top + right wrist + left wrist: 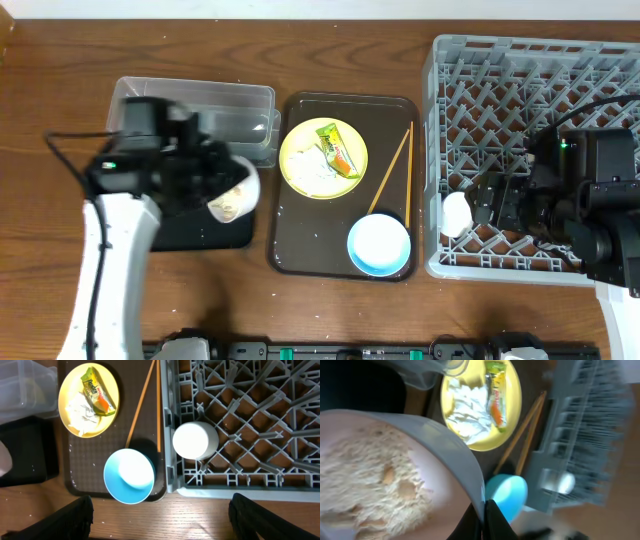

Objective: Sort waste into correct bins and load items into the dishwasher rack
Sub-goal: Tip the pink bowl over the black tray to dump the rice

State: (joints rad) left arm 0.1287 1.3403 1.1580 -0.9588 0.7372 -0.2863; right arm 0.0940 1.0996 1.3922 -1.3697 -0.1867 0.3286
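Note:
Next, my left gripper will dump the grains, cross to its right in the overhead view, lower to the bare tray beside the light blue bowl and release.
My left gripper (485, 516) is shut on the rim of the cream-white bowl (236, 196). The bowl is tilted over the black tray (190, 230) and holds rice-like grains (367, 487). The yellow plate (322, 158) carries the snack wrapper (340, 148) and the white tissue (308, 168). Two chopsticks (392, 172) and the light blue bowl (379, 244) lie on the brown serving tray. A white cup (456, 213) stands in the front left corner of the grey rack (530, 90). My right gripper (161, 512) hangs open and empty above the rack's front edge, near the cup (194, 440).
The clear tub (195, 104) stands behind the black tray, next to my left arm. The brown serving tray (300, 240) lies between the bins and the rack. Bare wooden table (330, 310) runs along the front.

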